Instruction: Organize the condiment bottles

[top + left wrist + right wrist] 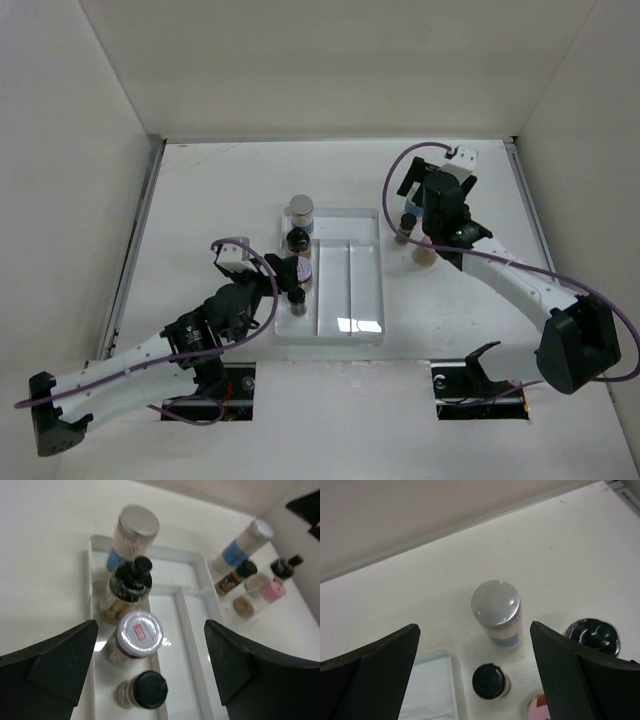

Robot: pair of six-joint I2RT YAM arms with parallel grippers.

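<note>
I will next move my right gripper down and slightly outward to close it around the grey lid of the blue-labelled jar [496, 604], because the jar is still outside the tray.
Four condiment bottles stand in the left compartment of the clear tray [350, 300]: a grey-lidded blue-labelled jar [299, 211] [134, 527], a black-capped bottle [131, 580], a silver-lidded jar with a red sticker [140, 633] and a small black-capped bottle [148, 690]. My left gripper [286, 286] [150, 645] is open and empty above the last two. To the right of the tray stand a grey-lidded blue-labelled jar [497, 609], a small black-capped bottle [490, 681] [406, 226], another black-capped bottle [592, 635] and a pink-capped one [425, 250] [270, 591]. My right gripper [416, 214] [474, 650] is open above them.
The tray's middle [170, 605] and right compartments hold nothing. Its far right corner [434, 680] shows in the right wrist view. White walls close in the table on the left, back and right. The right arm [510, 285] reaches across the table's right side.
</note>
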